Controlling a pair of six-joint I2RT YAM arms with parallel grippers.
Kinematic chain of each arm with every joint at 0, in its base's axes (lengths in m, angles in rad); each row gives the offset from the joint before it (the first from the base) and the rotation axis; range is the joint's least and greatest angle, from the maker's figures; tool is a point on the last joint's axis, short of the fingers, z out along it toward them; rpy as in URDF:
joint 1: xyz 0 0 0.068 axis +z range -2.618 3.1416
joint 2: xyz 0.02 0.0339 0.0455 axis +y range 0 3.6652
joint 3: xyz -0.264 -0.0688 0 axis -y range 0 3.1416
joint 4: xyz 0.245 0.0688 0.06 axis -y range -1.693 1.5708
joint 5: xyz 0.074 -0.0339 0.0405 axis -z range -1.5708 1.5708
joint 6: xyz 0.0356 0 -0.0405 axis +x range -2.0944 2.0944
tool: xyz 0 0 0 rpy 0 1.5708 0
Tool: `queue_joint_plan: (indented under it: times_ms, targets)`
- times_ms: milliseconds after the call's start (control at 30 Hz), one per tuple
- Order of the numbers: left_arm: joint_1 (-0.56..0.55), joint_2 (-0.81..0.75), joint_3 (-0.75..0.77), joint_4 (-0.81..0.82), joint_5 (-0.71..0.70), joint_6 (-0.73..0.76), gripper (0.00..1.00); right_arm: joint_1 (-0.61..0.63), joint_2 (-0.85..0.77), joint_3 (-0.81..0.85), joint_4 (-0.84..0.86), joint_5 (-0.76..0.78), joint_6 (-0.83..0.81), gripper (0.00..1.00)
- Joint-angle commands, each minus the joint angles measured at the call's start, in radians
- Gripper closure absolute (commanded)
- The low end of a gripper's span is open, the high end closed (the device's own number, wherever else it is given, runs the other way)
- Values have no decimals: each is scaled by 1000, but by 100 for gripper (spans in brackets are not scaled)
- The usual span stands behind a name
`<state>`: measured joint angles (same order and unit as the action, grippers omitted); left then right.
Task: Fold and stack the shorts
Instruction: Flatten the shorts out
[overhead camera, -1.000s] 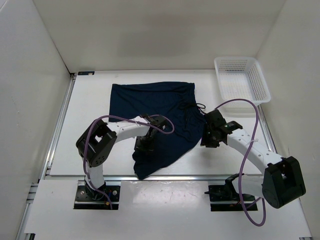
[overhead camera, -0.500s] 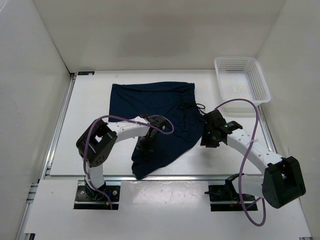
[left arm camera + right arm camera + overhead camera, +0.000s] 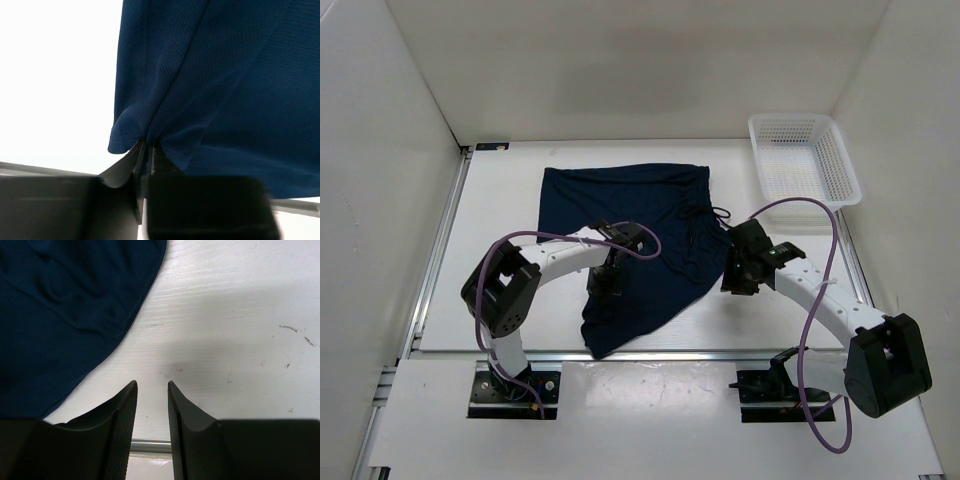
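Observation:
My left gripper should next pull the bunched hem of the shorts outward, to the left in the top view, so it is flat beside the edge of the far leg, and let go of it.
The dark navy shorts point(image 3: 640, 230) lie spread on the white table, waistband and drawstring toward the right, a lower flap hanging toward the front edge. My left gripper point(image 3: 603, 281) is over the left part of the shorts. In the left wrist view it point(image 3: 146, 147) is shut on a stitched hem of the shorts point(image 3: 200, 75), the fabric bunching at the fingertips. My right gripper point(image 3: 738, 283) sits just right of the shorts. In the right wrist view it point(image 3: 152, 385) is open and empty above bare table, with the shorts' edge point(image 3: 65, 315) to its left.
A white mesh basket point(image 3: 804, 158) stands at the back right corner. White walls enclose the table on three sides. A metal rail runs along the table's front edge point(image 3: 150, 445) and left side point(image 3: 440, 250).
My left gripper has moved a little back and left with the pinched hem, pulling the lower flap slightly left. The right arm has not moved.

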<state>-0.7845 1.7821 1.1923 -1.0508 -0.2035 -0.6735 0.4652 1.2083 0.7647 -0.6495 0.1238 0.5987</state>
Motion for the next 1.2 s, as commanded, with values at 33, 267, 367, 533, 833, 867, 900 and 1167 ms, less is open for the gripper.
queue_joint_plan:
  times_ms: [33, 267, 367, 533, 833, 867, 900, 1167]
  targets:
    - [10, -61, 43, -5, -1, 25, 75, -2, -24, 7, 13, -6, -2, 64]
    - [19, -61, 43, 5, 24, 34, 90, -2, -24, 7, 13, -6, -2, 64]
    - [19, -61, 43, 5, 24, 34, 90, -2, -24, 7, 13, -6, -2, 64]
    - [19, -79, 52, -6, 1, 34, 90, -2, -24, 7, 13, -6, -2, 64]
    - [267, -148, 76, -54, -76, 60, 90, -2, -24, 7, 13, -6, -2, 64]
    - [289, -148, 91, -54, -76, 60, 90, -2, -24, 7, 13, -6, -2, 64]
    - [309, -148, 101, -43, -76, 72, 90, -2, -24, 7, 13, -6, 9, 64]
    - [461, 0, 167, 8, 19, 164, 90, -2, -49, 18, 4, 3, 18, 36]
